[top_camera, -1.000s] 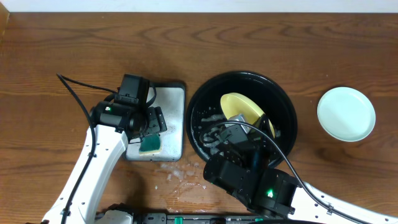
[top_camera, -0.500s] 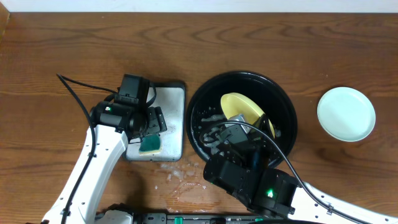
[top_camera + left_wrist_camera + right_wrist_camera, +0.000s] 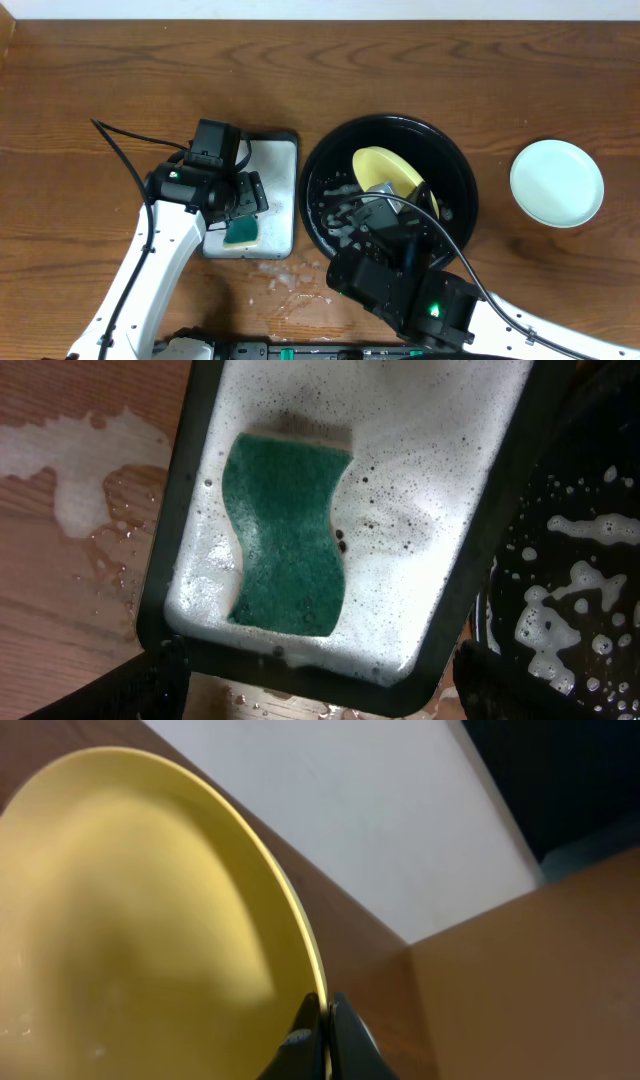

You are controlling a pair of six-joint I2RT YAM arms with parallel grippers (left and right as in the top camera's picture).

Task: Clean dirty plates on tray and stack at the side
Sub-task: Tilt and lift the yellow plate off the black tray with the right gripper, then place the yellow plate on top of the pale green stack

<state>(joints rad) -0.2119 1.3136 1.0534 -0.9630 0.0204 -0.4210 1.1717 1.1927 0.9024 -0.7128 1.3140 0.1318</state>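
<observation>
The right gripper turns the yellow plate level over the mint-green plate beside the black tray next, then lowers the yellow plate on top.
The yellow plate [image 3: 385, 172] is tilted up over the black tray [image 3: 455, 170], which holds soapy water. My right gripper [image 3: 325, 1020] is shut on the yellow plate's rim [image 3: 150, 910]; in the overhead view the arm hides the jaws near the plate's lower right edge. One mint-green plate [image 3: 557, 183] lies on the table to the right of the tray. My left gripper [image 3: 310, 695] is open and empty, hovering just above the green sponge [image 3: 285, 535]. The other mint-green plate is out of view.
The green sponge [image 3: 241, 232] lies in a grey rectangular tray [image 3: 275, 180] full of foam, left of the black tray. Foam and water are spilled on the wood [image 3: 285, 280] in front of both trays. A black cable [image 3: 125, 150] runs left of the left arm.
</observation>
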